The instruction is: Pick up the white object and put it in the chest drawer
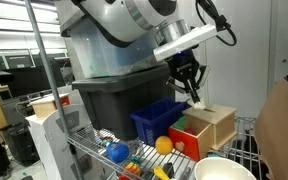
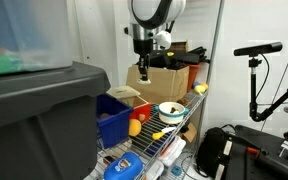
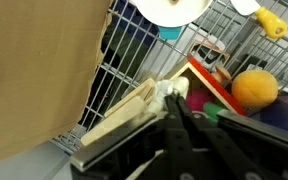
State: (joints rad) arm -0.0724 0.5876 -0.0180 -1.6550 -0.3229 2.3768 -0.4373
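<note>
My gripper should move slightly over next, to above the open drawer behind the red panel (image 1: 192,126) (image 3: 195,97), and let go there, because the white object still hangs by the drawer's wooden edge.
The chest drawer (image 1: 212,124) is a small light-wood box with a red front panel on the wire shelf. It also shows in the wrist view (image 3: 122,116) and in an exterior view (image 2: 130,94). My gripper (image 1: 190,88) hangs just above the box's top, and it shows there in an exterior view (image 2: 142,72). In the wrist view the gripper's (image 3: 174,100) fingers are pressed together. A small white object (image 3: 166,89) sits at their tips, by the wooden edge of the box's open drawer.
A blue bin (image 1: 156,116) stands next to the box, with a big grey tote (image 1: 109,95) behind it. An orange ball (image 3: 254,88), a white bowl (image 1: 224,170) and small toys lie on the wire shelf (image 1: 94,155). A cardboard wall (image 3: 34,80) stands beside the box.
</note>
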